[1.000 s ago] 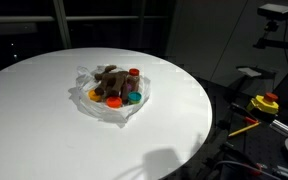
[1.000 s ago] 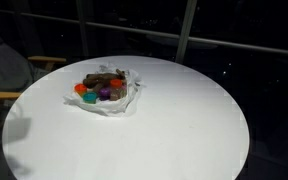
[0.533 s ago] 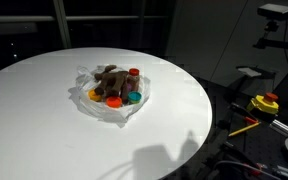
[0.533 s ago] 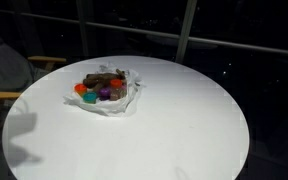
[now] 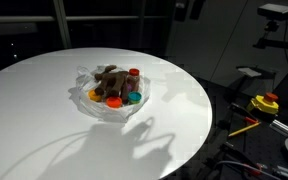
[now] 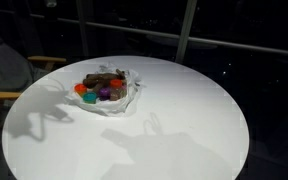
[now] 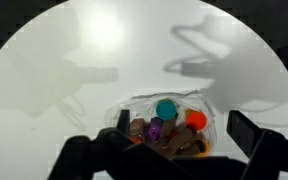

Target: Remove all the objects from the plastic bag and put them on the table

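Observation:
The robot's gripper will next lower its open fingers over the body of the brown plush toy (image 5: 110, 82) (image 7: 179, 143) and close there, since that lies well below, on top of the other things in the bag.
A clear plastic bag (image 5: 84, 75) lies open on the round white table (image 5: 44, 130), left of its centre in the second exterior view (image 6: 119, 106). It holds a brown plush toy (image 5: 110, 82), a red-capped piece (image 5: 134, 74), a teal piece (image 5: 133, 98) and an orange piece (image 5: 95, 96). In the wrist view the bag (image 7: 134, 103) sits at the bottom, with a teal lid (image 7: 166, 109), an orange-red lid (image 7: 195, 120), a purple piece (image 7: 155, 130) and the toy (image 7: 179, 143). My gripper (image 7: 184, 128) is open and empty, high above the bag.
A yellow and red device (image 5: 265, 103) and a camera on a stand (image 5: 277, 12) sit off the table at the right. A wooden chair (image 6: 14, 75) stands beside the table. Arm shadows fall across the tabletop (image 6: 184, 110).
The arm's shadow has spread from the table's near edge across the tabletop toward the bag. The bag and its contents have not moved.

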